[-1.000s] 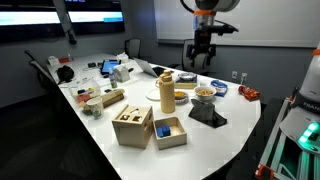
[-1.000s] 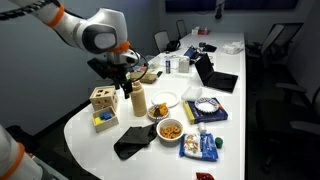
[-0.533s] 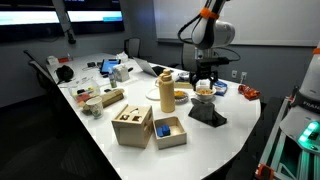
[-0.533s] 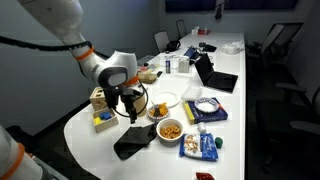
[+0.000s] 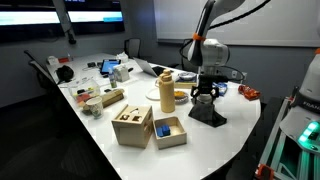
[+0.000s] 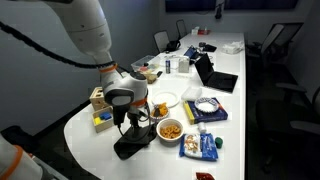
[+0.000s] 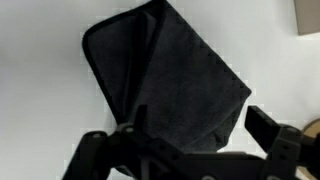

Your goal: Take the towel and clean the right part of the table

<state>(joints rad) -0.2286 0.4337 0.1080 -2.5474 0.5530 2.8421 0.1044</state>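
Note:
My gripper will go down onto the top of the towel's crumpled cloth (image 5: 206, 107) (image 7: 194, 117) next and close. The cloth is between my open fingers, which are just above it.
A dark grey towel (image 5: 208, 116) lies crumpled on the white table (image 5: 190, 155) near its rounded end; it also shows in an exterior view (image 6: 133, 142). My gripper (image 5: 205, 96) hangs just above it, fingers pointing down, also seen in an exterior view (image 6: 130, 123). In the wrist view the towel (image 7: 170, 75) fills the middle, and my gripper (image 7: 195, 128) is open with its jaws straddling the towel's near edge. One finger (image 7: 264, 124) is over bare table.
A tan bottle (image 5: 166, 92) and a bowl of snacks (image 6: 170, 130) stand close to the towel. A wooden box (image 5: 132, 125), a tray holding a blue item (image 5: 169, 131), a snack packet (image 6: 203, 146), a plate (image 6: 165, 101) and a laptop (image 6: 215, 78) crowd the table.
The arm has swung down from high above the table to just over the towel. The gripper has stayed open. The towel has not moved.

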